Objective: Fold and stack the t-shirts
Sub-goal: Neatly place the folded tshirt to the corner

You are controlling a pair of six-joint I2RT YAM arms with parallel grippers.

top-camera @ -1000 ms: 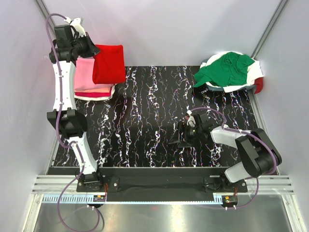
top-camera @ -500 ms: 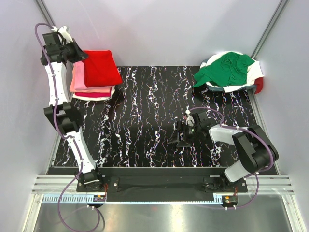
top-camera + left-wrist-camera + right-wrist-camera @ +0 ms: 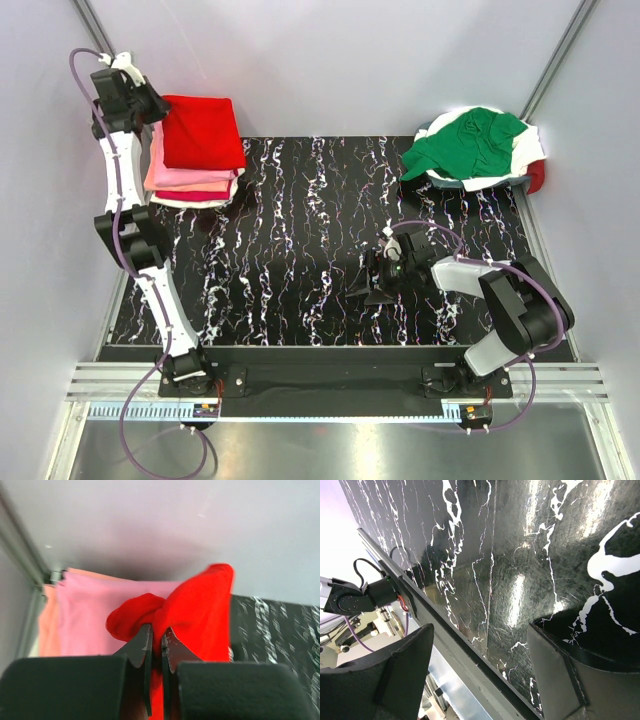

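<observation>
Pink shows beside the raised edge of the red t-shirt. The edge goes down toward the wall by the stack, onto the pink t-shirt [image 3: 158, 147] [image 3: 91, 608], next, and my left gripper opens.
A folded bright red t-shirt [image 3: 205, 130] lies on top of a stack at the back left, over a pink t-shirt [image 3: 165, 172], a salmon layer [image 3: 200, 186] and a white bottom layer [image 3: 190, 203]. My left gripper [image 3: 150, 104] is at the stack's far left corner, shut on a bunched edge of the red t-shirt [image 3: 200, 605]. In the left wrist view the jaws [image 3: 156, 630] pinch red cloth, with pink [image 3: 85, 610] beneath. A crumpled green t-shirt [image 3: 465, 143] lies over white cloth [image 3: 530, 147] at the back right. My right gripper [image 3: 372, 280] rests open near the table, holding nothing [image 3: 480, 627].
The green and white cloth sits in a grey basket [image 3: 490, 183] at the back right, with a bit of dark red cloth [image 3: 537, 177] at its right side. The black marbled table [image 3: 300, 250] is walled on the left, back and right. A metal rail [image 3: 330, 380] runs along the near edge.
My left gripper has moved to the left with the red t-shirt, which hung up off the stack before and now lies partly on it, its back left corner still held up. The right arm has barely moved.
</observation>
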